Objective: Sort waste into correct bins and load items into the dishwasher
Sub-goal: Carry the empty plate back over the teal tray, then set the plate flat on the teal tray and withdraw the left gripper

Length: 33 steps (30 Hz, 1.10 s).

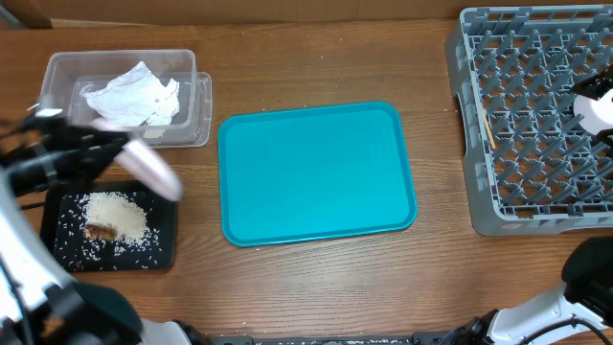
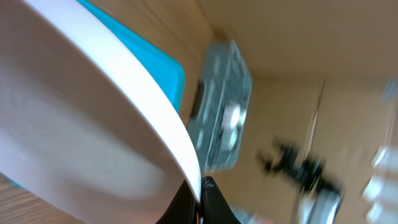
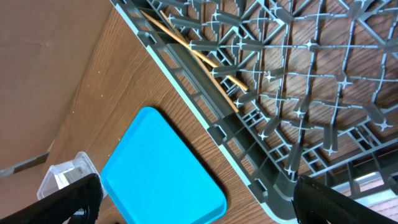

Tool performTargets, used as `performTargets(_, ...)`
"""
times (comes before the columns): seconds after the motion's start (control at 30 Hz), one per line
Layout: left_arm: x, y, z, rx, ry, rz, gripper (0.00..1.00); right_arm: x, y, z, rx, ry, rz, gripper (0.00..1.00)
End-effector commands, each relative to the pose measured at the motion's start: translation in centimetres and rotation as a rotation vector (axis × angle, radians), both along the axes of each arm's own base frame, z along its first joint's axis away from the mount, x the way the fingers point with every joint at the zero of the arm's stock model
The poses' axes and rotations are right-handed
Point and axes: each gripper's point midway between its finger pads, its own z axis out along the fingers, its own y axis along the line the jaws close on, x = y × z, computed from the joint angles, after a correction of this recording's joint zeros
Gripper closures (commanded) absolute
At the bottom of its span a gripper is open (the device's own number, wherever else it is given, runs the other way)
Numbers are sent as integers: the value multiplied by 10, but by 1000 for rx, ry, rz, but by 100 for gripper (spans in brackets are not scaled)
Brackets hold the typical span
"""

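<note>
The left gripper swings to the right in the overhead view next, tilts the dish level and lowers it onto the teal serving tray, since the tray lies bare.
My left gripper (image 2: pixel 202 196) is shut on the rim of a white dish (image 2: pixel 74 124); I cannot tell whether it is a plate or a bowl. In the overhead view the dish (image 1: pixel 153 171) is blurred, tilted above the black tray (image 1: pixel 57 251). The tray holds white rice (image 1: pixel 120 213) and a brown food scrap (image 1: pixel 100 231). The crumpled napkin (image 1: pixel 134 96) lies in the clear tub (image 1: pixel 57 72). My right gripper (image 3: pixel 199 199) is open and empty over the right end of the grey dish rack (image 1: pixel 465 144). The chopsticks (image 3: pixel 199 59) lie in the rack.
The teal serving tray (image 1: pixel 316 172) lies bare in the middle, between the bins and the rack. Something white (image 1: pixel 599 110) sits at the rack's right edge, cut off by the frame. A few rice grains lie on the table near the teal tray.
</note>
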Motion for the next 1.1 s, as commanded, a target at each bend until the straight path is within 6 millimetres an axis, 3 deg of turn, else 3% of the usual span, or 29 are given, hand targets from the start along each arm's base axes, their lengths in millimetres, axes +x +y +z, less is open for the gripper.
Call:
performTargets(0.0,-7,-76,24,59,-120,-220,96,1,1,5,-6,-15,1,0)
performTargets(0.07,-4,-110,20,113,-132,-319,96,1,1,5,-6,-15,0,0)
performTargets(0.13,5,-138,2,236,-90,-372,96,1,1,5,-6,-15,1,0)
performTargets(0.27,28,-172,-38,591,-13,-309,96,1,1,5,-6,-15,0,0)
performTargets(0.4,46,-213,-60,888,-95,-284,96,1,1,5,-6,-15,1,0)
performTargets(0.53,50,-264,-98,1090,-157,-346,96,1,1,5,-6,-15,0,0)
performTargets(0.77,52,-325,-179,1208,-163,-468,96,1,1,5,-6,-15,1,0)
performTargets(0.9,56,-338,-214,1212,-137,-503,95,1,1,5,-6,-15,1,0)
performTargets(0.97,51,-342,-226,1189,-110,-539,84,1,1,5,-6,-15,1,0)
performTargets(1.07,43,-351,-229,1133,-94,-579,75,1,1,5,-6,-15,0,0)
